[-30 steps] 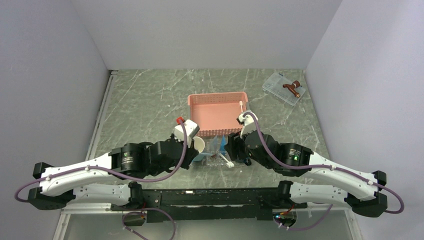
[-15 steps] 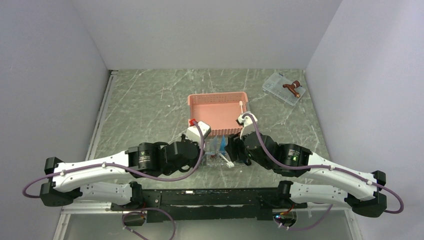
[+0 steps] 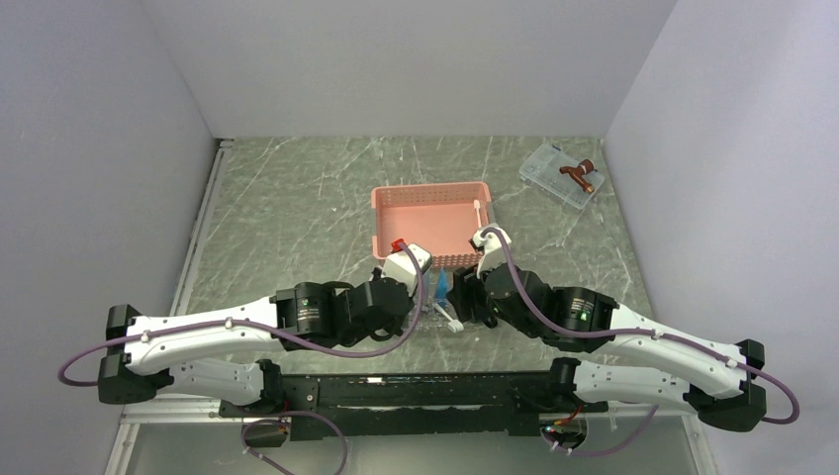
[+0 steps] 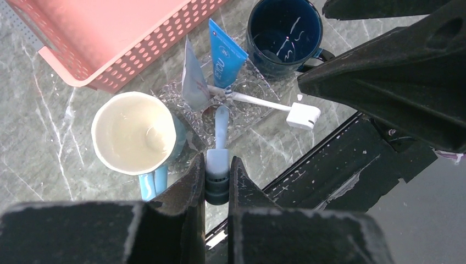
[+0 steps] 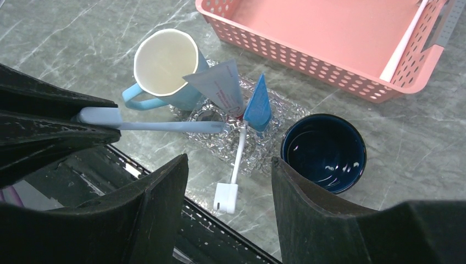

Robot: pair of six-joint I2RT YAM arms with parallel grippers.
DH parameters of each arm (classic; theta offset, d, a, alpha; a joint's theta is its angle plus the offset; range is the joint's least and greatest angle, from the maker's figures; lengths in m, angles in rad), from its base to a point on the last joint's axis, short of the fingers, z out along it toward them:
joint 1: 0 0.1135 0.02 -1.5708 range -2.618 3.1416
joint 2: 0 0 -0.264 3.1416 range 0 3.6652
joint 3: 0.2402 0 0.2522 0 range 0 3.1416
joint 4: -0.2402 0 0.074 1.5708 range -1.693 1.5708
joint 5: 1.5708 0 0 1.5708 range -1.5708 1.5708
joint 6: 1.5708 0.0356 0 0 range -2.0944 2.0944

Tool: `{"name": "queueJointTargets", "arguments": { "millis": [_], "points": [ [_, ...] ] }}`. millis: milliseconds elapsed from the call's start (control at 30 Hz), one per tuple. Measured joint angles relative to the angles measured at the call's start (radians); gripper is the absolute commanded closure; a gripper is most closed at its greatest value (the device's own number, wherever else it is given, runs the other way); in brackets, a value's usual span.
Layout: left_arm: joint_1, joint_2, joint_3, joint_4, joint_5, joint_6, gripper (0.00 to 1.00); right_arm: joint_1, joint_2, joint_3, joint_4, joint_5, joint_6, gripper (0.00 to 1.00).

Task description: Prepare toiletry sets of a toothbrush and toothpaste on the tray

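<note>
I should lower my left gripper, shift it toward the greyish toothpaste [image 4: 192,82] and open its fingers, because the end of the held toothbrush is short of the toothpaste.
My left gripper [image 4: 217,162] is shut on the capped end of a pale toothbrush [image 4: 221,124], whose far end reaches over the clear textured tray [image 4: 248,113]. On the tray stand a blue toothpaste [image 4: 225,52] and a greyish toothpaste [image 4: 192,82], and there lies a white toothbrush [image 4: 258,100] with its capped head off the tray's edge. In the right wrist view the held toothbrush [image 5: 148,125] runs level from the left to the tray [image 5: 264,148]. My right gripper [image 5: 229,159] stands open above the white toothbrush [image 5: 237,154], holding nothing. Another toothbrush [image 5: 404,41] lies in the basket.
A cream-lined light blue mug [image 4: 132,132] and a dark blue mug [image 4: 284,33] flank the tray. The pink basket [image 3: 430,213] stands just behind. A clear box [image 3: 562,176] with a brown object sits at the far right. The black base rail [image 4: 340,159] runs close in front.
My left arm has swung right and forward with the toothbrush, up to the tray, and now covers the light mug in the top view. The right arm has not moved.
</note>
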Motion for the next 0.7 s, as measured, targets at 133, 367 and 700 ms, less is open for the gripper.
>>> {"name": "queueJointTargets", "arguments": {
  "millis": [133,367,700],
  "points": [
    [0.0,0.028,0.0,0.005,0.0,-0.001,1.0,0.0,-0.005,-0.003,0.001,0.0,0.001,0.41],
    [0.0,0.068,-0.014,0.024,0.0,-0.001,1.0,-0.001,-0.011,-0.014,0.001,0.0,0.002,0.41],
    [0.0,0.097,-0.031,0.053,-0.001,-0.001,1.0,-0.003,-0.011,-0.017,0.001,0.0,0.008,0.41]
  ]
}}
